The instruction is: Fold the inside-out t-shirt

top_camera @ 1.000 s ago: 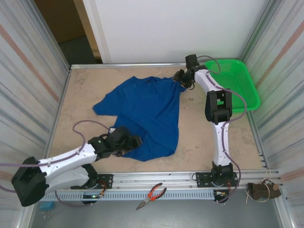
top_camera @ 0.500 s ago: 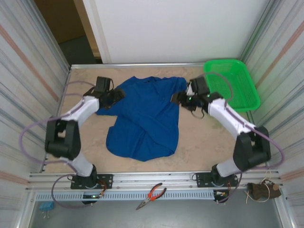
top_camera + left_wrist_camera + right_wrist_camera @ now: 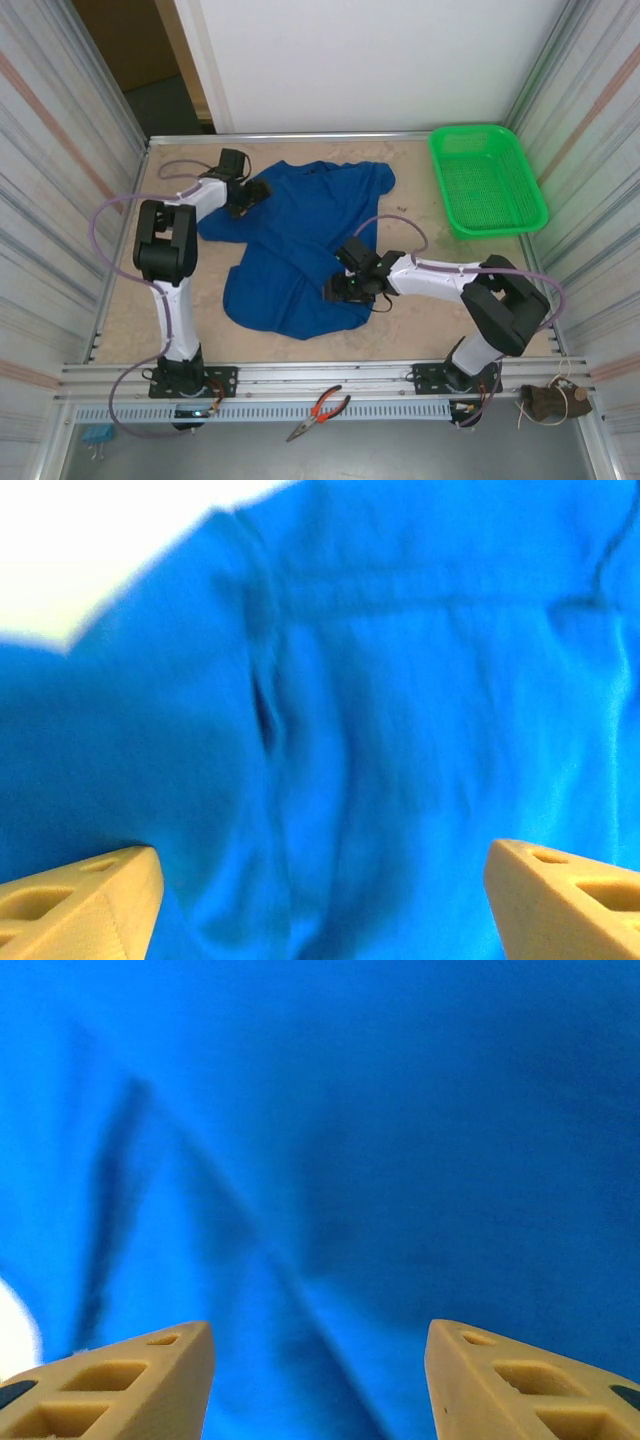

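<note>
The open fingers of my right gripper are still over a diagonal fold, so next they shift sideways across the cloth onto the shirt's near corner (image 3: 370, 308) by the bare tabletop.
The inside-out t-shirt (image 3: 300, 240) lies spread and rumpled, royal blue, across the middle of the table. My left gripper (image 3: 256, 190) hovers over its far left part near the sleeve. In the left wrist view that gripper (image 3: 322, 855) is open, its tan fingers (image 3: 80, 900) wide apart over creased cloth (image 3: 400, 700). My right gripper (image 3: 336, 290) is low over the shirt's near right area by the hem. In the right wrist view it (image 3: 318, 1328) is open above a diagonal fold (image 3: 260, 1250), with nothing pinched between its fingers (image 3: 130, 1375).
A green mesh basket (image 3: 487, 180) stands at the back right corner. Red-handled pliers (image 3: 318, 410) lie on the front rail between the arm bases. Metal walls close in the left and right sides. Bare tabletop (image 3: 440, 250) shows right of the shirt.
The left arm went from the near hem to the far left sleeve and now sits nearer the collar. The right arm swung from the far right shoulder down to the near right hem.
</note>
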`<state>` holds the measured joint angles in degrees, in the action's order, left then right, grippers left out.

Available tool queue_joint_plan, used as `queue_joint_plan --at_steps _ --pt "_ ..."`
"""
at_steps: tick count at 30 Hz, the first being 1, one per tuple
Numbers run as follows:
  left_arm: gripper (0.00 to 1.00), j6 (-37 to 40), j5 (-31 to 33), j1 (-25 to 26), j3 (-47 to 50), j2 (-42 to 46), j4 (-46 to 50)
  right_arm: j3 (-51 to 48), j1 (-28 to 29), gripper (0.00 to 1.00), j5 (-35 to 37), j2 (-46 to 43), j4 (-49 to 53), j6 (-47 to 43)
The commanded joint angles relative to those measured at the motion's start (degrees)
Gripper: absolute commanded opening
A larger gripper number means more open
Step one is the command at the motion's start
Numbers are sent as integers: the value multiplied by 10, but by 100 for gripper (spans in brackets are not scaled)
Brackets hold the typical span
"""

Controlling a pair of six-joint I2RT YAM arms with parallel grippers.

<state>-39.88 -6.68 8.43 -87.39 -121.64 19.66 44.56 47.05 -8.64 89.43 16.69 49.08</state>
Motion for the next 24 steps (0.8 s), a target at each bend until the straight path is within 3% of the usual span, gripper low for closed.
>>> queue_joint_plan --at_steps 1,8,14,20,24 --pt "83 -15 7 -28 -41 -37 36 -16 -34 56 44 -6 39 9" --pt "83 -24 14 -58 -131 -90 58 46 -160 56 49 21 84 -59" --pt "83 -10 7 -80 -155 -77 70 145 -189 55 44 41 130 -100" --pt "84 48 -20 -78 -59 79 37 107 -154 58 47 -39 135 -69" --pt "85 68 -35 -51 76 219 29 34 -110 66 54 -72 102 -16"
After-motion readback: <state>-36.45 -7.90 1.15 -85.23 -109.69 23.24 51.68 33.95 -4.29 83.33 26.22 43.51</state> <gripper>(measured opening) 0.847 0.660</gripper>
